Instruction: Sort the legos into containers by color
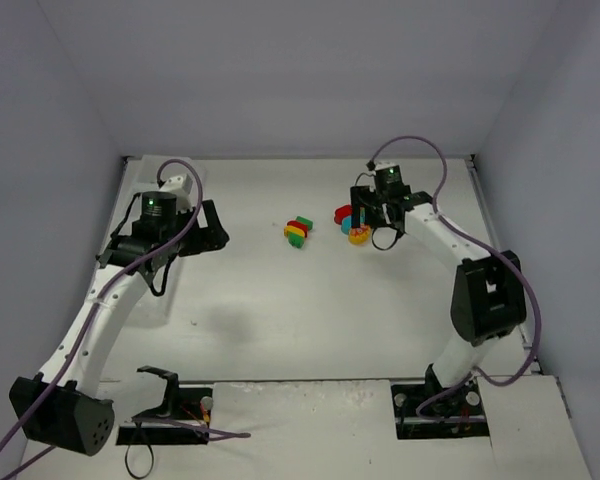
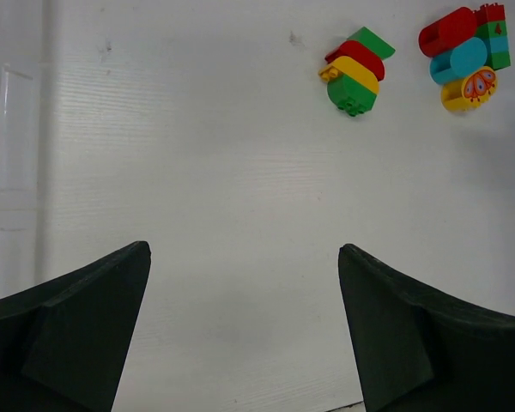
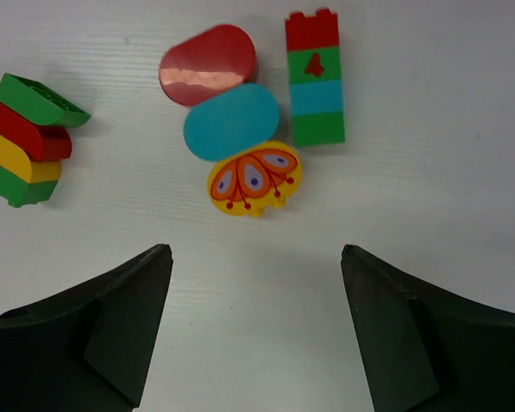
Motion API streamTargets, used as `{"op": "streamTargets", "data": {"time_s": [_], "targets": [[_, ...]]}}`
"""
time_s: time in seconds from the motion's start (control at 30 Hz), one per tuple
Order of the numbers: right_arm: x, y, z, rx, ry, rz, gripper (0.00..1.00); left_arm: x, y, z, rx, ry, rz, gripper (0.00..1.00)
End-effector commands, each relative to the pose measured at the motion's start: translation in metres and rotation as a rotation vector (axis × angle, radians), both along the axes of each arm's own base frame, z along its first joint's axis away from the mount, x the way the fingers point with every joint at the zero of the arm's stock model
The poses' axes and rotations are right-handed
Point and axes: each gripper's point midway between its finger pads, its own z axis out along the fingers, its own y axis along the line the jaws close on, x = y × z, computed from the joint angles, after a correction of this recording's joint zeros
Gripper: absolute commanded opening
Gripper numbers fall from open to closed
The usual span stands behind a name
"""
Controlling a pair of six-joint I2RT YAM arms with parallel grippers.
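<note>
The clump with the butterfly brick lies below my right gripper and to its left in the top view, so next I bring its fingers down that way around the teal rounded brick [image 1: 347, 224] [image 3: 232, 120].
Two clumps of legos lie on the white table. The left clump [image 1: 298, 232] is green, red and yellow bricks; it also shows in the left wrist view [image 2: 354, 73] and the right wrist view [image 3: 26, 142]. The right clump [image 1: 352, 225] has a red rounded brick [image 3: 208, 64], a teal rounded brick [image 3: 232, 120], a yellow butterfly brick [image 3: 255, 180] and a red-green-teal stack [image 3: 314, 77]. My right gripper [image 3: 256, 249] is open and empty just short of the yellow brick [image 1: 365, 212]. My left gripper [image 2: 243, 249] is open and empty, well left of the legos [image 1: 218, 235]. A faint translucent tray edge [image 2: 17, 172] shows at far left.
Grey walls close the table at the back and both sides. The arm bases and cables sit at the near edge. The right clump also shows at the top right of the left wrist view [image 2: 463, 56].
</note>
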Motion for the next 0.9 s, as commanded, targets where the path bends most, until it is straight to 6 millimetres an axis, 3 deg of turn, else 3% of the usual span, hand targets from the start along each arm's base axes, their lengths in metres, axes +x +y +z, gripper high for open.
{"op": "streamTargets", "data": {"time_s": [0.0, 0.07, 0.13, 0.17, 0.23, 0.27, 0.43, 0.67, 0.87], "targets": [[0.034, 0.020, 0.026, -0.108, -0.124, 0.147, 0.77, -0.013, -0.004, 0.015, -0.047, -0.039, -0.009, 0.84], [0.043, 0.025, 0.008, -0.154, -0.098, 0.212, 0.79, -0.022, -0.003, 0.005, -0.048, -0.008, -0.012, 0.84], [0.053, 0.030, 0.006, -0.172, -0.101, 0.237, 0.80, -0.029, -0.002, 0.002, -0.049, -0.001, -0.010, 0.84], [0.056, 0.032, -0.009, -0.191, -0.075, 0.262, 0.80, -0.031, -0.001, 0.002, -0.052, -0.002, -0.008, 0.84], [0.064, 0.035, -0.012, -0.205, -0.078, 0.273, 0.80, -0.037, 0.000, 0.002, -0.053, -0.003, -0.009, 0.84], [0.066, 0.035, -0.027, -0.216, -0.051, 0.279, 0.80, -0.039, 0.000, 0.001, -0.054, 0.000, -0.011, 0.84], [0.087, 0.038, -0.042, -0.263, -0.046, 0.256, 0.79, -0.046, -0.003, 0.001, -0.073, 0.001, -0.022, 0.84], [0.090, 0.036, -0.065, -0.297, -0.007, 0.261, 0.79, -0.050, -0.004, 0.000, -0.087, 0.006, -0.024, 0.84], [0.075, 0.037, -0.078, -0.286, 0.033, 0.267, 0.73, -0.051, -0.007, -0.002, -0.106, 0.014, -0.029, 0.83]]}}
